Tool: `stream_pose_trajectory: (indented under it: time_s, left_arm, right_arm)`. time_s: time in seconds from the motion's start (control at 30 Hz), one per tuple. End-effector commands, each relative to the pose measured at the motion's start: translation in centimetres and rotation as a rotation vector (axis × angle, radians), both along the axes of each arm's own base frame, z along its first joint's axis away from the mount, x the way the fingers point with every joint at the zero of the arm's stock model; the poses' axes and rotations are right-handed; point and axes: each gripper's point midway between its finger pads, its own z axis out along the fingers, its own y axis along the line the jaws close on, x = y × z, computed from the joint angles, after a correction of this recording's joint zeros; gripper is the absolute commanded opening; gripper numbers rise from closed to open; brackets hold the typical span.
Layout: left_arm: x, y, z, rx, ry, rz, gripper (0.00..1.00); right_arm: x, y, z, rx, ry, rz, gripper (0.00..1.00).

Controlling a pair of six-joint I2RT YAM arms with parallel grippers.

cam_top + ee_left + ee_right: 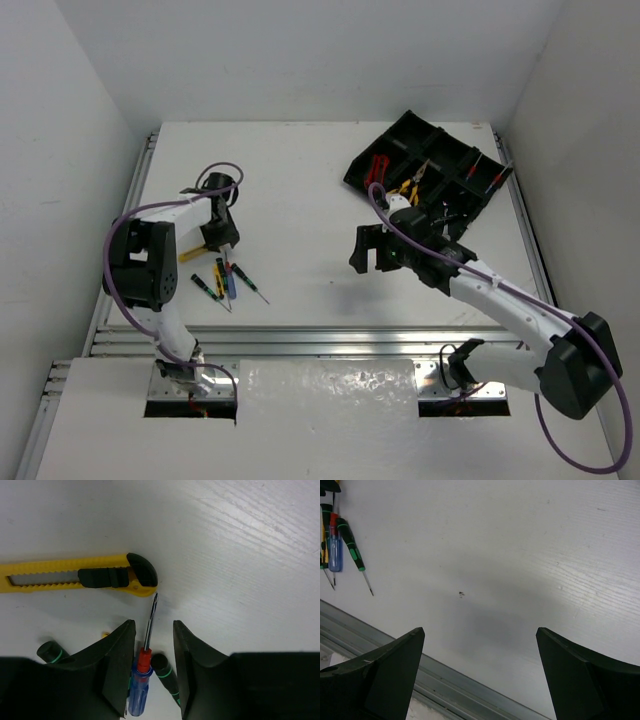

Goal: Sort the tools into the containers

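My right gripper goes to the left in the top view onto the screwdriver's blue handle next and closes, since my left gripper straddles only the screwdriver's stem.
Several thin screwdrivers lie on the white table at the left. My left gripper is closing and low over them. In the left wrist view its jaws straddle the shaft of the blue-handled screwdriver without gripping it. A black-and-green screwdriver lies beside it. The black tray sits tilted at the far right, with red-handled pliers and yellow-handled pliers in its compartments. My right gripper is wide open and empty above bare table, in front of the tray.
A yellow utility knife lies just beyond the left fingertips and also shows in the top view. The screwdrivers show at the right wrist view's upper left. A metal rail runs along the table's near edge.
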Motion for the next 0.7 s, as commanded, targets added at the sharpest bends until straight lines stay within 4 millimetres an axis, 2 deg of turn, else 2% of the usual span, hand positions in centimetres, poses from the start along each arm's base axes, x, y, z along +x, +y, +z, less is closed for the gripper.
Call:
stream_pose_trajectory:
  time_s: [0.0,0.13,0.33,0.43,0.67]
  left_arm:
    - [-0.4,0.5,-0.6,0.001,0.021,-0.005,0.35]
    - [-0.6,-0.2,-1.7,-0.034,0.043,-0.013,0.28]
    - [-0.5,-0.1,-1.6,-0.032,0.035,-0.01,0.24]
    - [-0.9,-0.2,-2.0,-0.037,0.048,-0.005,0.16]
    - [-0.7,-0.8,-1.0,-0.071,0.004,-0.005,0.06]
  right_arm:
    - [0.0,0.7,1.1,0.05,-0.032,0.01,0.93]
    - [-0.4,0.5,0.9,0.05,-0.03,0.01,0.93]
    - [-0.7,0.4,0.6,0.053,-0.026,0.007,0.93]
    - [-0.7,0.5,0.6,0.059,-0.027,0.007,0.93]
    - [-0.6,0.6,0.8,0.065,-0.032,0.003,0.93]
